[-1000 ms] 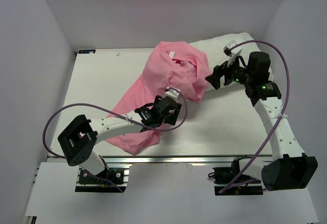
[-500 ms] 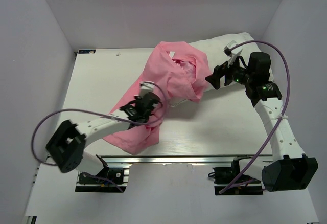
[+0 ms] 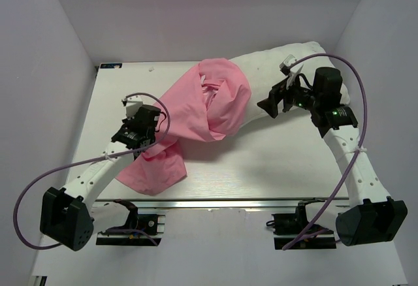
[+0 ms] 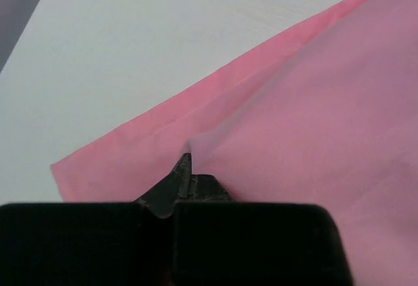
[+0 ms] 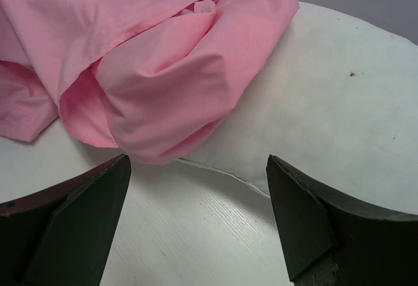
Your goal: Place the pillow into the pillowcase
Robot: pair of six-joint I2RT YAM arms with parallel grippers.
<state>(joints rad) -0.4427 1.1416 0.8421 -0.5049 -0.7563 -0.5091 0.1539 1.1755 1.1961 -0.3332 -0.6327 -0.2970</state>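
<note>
The pillow's top lies bare beside the pillowcase (image 3: 196,113), so my right gripper will move outward and to the left in the top view, then down onto the pillow's top.
The pink pillowcase (image 3: 196,113) lies crumpled across the middle of the table, its far end draped over the left end of the white pillow (image 3: 271,70) at the back right. My left gripper (image 3: 151,140) is shut on a fold near the pillowcase's left edge; in the left wrist view the pillowcase (image 4: 313,103) rises in a pinched ridge from the left gripper (image 4: 187,168). My right gripper (image 5: 196,198) stands wide open, empty, high above the table over the front edge of the pillow (image 5: 339,103), whose piped seam faces it. The pillowcase (image 5: 163,57) bunches to its left.
White table (image 3: 281,162) with grey walls on three sides close around it. A metal rail (image 3: 215,201) runs along the near edge by the arm bases. A purple cable (image 3: 356,103) loops off the right arm.
My left gripper has shut on the pillowcase and pulled it left, away from the centre. The fabric slid off part of the pillow. The right gripper barely moved.
</note>
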